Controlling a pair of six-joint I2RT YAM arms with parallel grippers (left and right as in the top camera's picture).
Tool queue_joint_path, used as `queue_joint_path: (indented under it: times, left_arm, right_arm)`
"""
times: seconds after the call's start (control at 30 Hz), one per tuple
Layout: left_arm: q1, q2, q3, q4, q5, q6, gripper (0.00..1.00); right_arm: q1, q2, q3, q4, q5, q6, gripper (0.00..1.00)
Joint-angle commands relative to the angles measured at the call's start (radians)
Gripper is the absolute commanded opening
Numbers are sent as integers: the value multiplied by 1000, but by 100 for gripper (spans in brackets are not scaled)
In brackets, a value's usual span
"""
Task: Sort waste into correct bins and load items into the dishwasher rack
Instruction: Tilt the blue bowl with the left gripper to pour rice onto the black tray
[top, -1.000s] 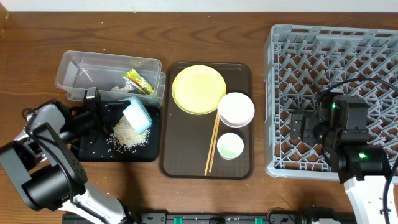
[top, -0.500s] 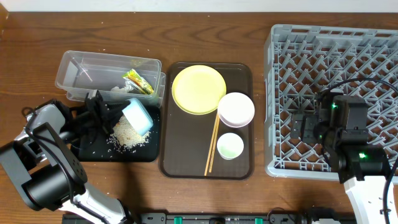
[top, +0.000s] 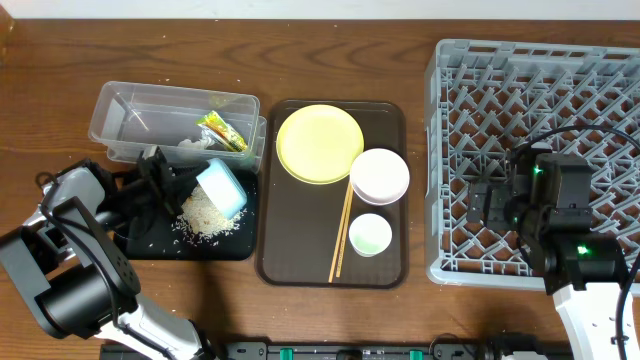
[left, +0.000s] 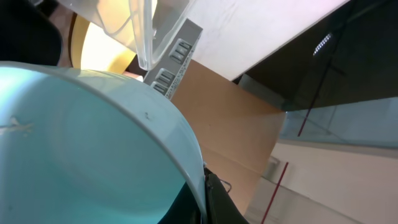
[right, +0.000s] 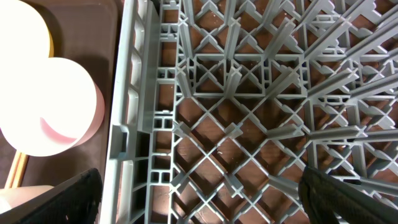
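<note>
My left gripper swings across next and releases the levelled bowl on the brown tray beside the chopsticks, since that spot lies to its right in the overhead view.
My left gripper (top: 168, 186) is shut on the rim of the light blue bowl (top: 221, 187) and holds it tipped on its side over the black tray (top: 150, 243). Whitish rice scraps (top: 207, 216) lie in the tray below the bowl. In the left wrist view the bowl (left: 93, 143) fills the lower left of the frame, with its rim pinched between my fingers (left: 206, 198). The snack wrapper (top: 222, 131) and the white tissue (top: 191, 144) lie in the clear tub (top: 128, 108). My right gripper (top: 487, 205) is open and empty over the grey rack (top: 540, 75); its fingers (right: 199, 208) are spread above the lattice (right: 249, 124).
A brown serving tray (top: 288, 262) holds the yellow plate (top: 319, 144), the pinkish-white bowl (top: 379, 176), the small pale cup (top: 370, 235) and the chopsticks (top: 341, 238). The pinkish-white bowl (right: 50, 109) also shows left of the rack wall in the right wrist view.
My left gripper has turned slightly in place, tilting the blue bowl a little over the black tray. The right arm has not moved.
</note>
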Motion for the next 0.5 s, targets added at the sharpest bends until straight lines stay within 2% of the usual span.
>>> queue_joint_path:
  times: [0.0, 0.13, 0.23, 0.3, 0.4, 0.47]
  left_arm:
    - [5, 3, -7, 35, 26, 143, 6]
    - [5, 3, -7, 47, 26, 326, 6]
    - [5, 3, -7, 48, 26, 357, 6]
    - [5, 3, -7, 45, 23, 288, 6]
    - [5, 3, -7, 12, 25, 64, 6]
    - [5, 3, -7, 13, 25, 39, 6]
  right_arm:
    - [8, -2, 20, -1, -4, 5, 99]
    - [8, -2, 20, -1, -4, 5, 99]
    - [8, -2, 20, -1, -4, 5, 99]
    - [8, -2, 20, -1, -4, 5, 99]
    - [8, -2, 20, -1, -4, 5, 99]
    - [8, -2, 20, -1, -4, 5, 99]
